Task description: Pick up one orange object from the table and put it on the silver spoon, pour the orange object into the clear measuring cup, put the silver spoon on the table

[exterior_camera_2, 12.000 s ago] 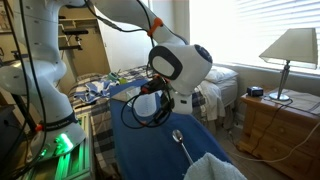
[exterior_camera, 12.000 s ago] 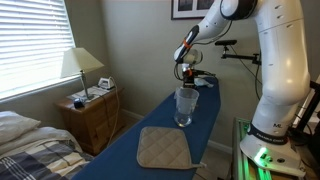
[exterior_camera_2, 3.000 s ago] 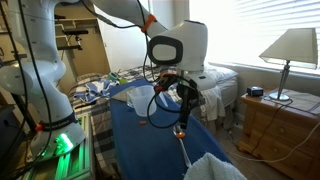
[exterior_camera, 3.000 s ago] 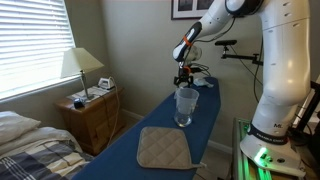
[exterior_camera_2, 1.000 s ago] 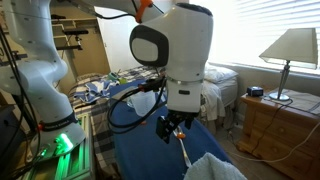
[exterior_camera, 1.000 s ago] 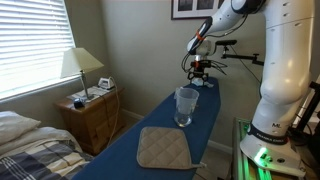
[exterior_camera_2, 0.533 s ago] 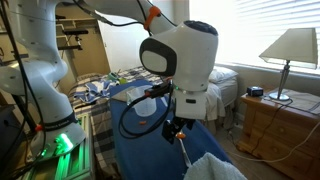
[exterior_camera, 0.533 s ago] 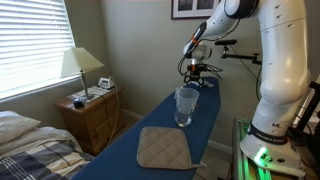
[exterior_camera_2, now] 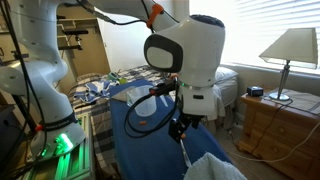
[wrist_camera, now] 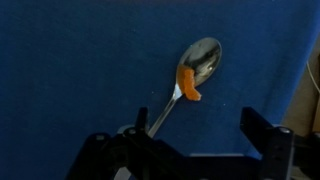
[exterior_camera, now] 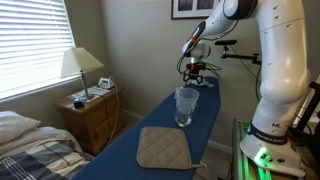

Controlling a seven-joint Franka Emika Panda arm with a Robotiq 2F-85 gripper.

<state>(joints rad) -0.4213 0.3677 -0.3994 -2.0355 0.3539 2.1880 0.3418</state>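
I will lower my gripper next and shift it to the left in the wrist view, onto the handle by the neck (exterior_camera_2: 183,144) (wrist_camera: 168,107), because the handle is nearer one finger.
In the wrist view a silver spoon (wrist_camera: 203,58) lies on the dark blue table (wrist_camera: 70,70), its handle running down toward my gripper (wrist_camera: 185,150). A small orange object (wrist_camera: 187,84) rests at the neck of the spoon's bowl. My gripper is open, its dark fingers (wrist_camera: 265,130) spread wide on either side of the handle's end and holding nothing. In the first exterior view the gripper (exterior_camera: 192,70) (exterior_camera_2: 180,128) hangs low over the far part of the table, beyond the clear measuring cup (exterior_camera: 186,105); in the second it is nearer than the cup. The spoon's handle (exterior_camera_2: 186,150) shows just below the gripper.
A beige quilted pad (exterior_camera: 163,148) lies on the table near its front end. A wooden nightstand (exterior_camera: 95,112) with a lamp (exterior_camera: 80,66) stands beside the table, and a bed (exterior_camera: 30,150) is close by. The robot's white base (exterior_camera: 275,110) rises at the other side.
Over the last second the gripper swung a little toward the nightstand. The spoon, orange object and cup have stayed put.
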